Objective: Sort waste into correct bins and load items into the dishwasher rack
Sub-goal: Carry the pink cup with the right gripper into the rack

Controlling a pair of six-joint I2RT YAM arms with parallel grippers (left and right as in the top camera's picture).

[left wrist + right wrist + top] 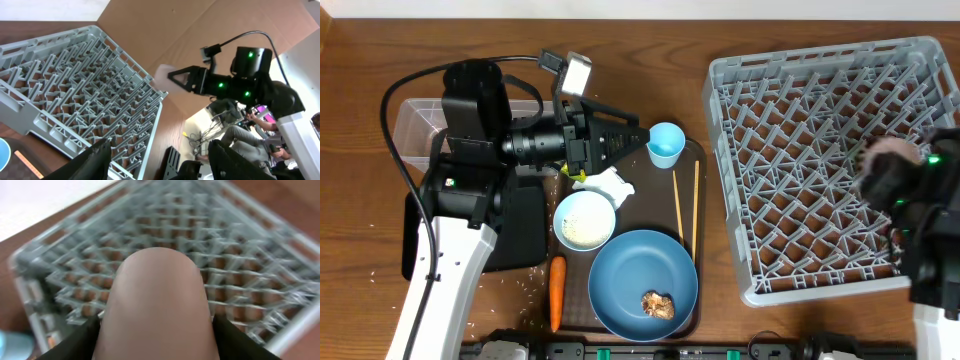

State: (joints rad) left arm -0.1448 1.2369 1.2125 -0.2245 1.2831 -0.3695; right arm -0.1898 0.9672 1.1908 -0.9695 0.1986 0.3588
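The pink cup goes down, back and to the right in the overhead view with my right gripper next for release, since the rack's near corner lies below it there.
My right gripper is shut on the small pink cup, holding it above the grey dishwasher rack. In the left wrist view the pink cup hangs over the rack's far edge. My left gripper is open and empty, its fingers just left of the light-blue cup. The blue bowl holds a brown food lump. The white bowl holds rice. Chopsticks, tissue and a wrapper lie on the brown tray. A carrot lies beside it.
The clear box and the black tray sit partly under my left arm. The brown serving tray lies between them and the rack. Rice grains are scattered on the table near the carrot.
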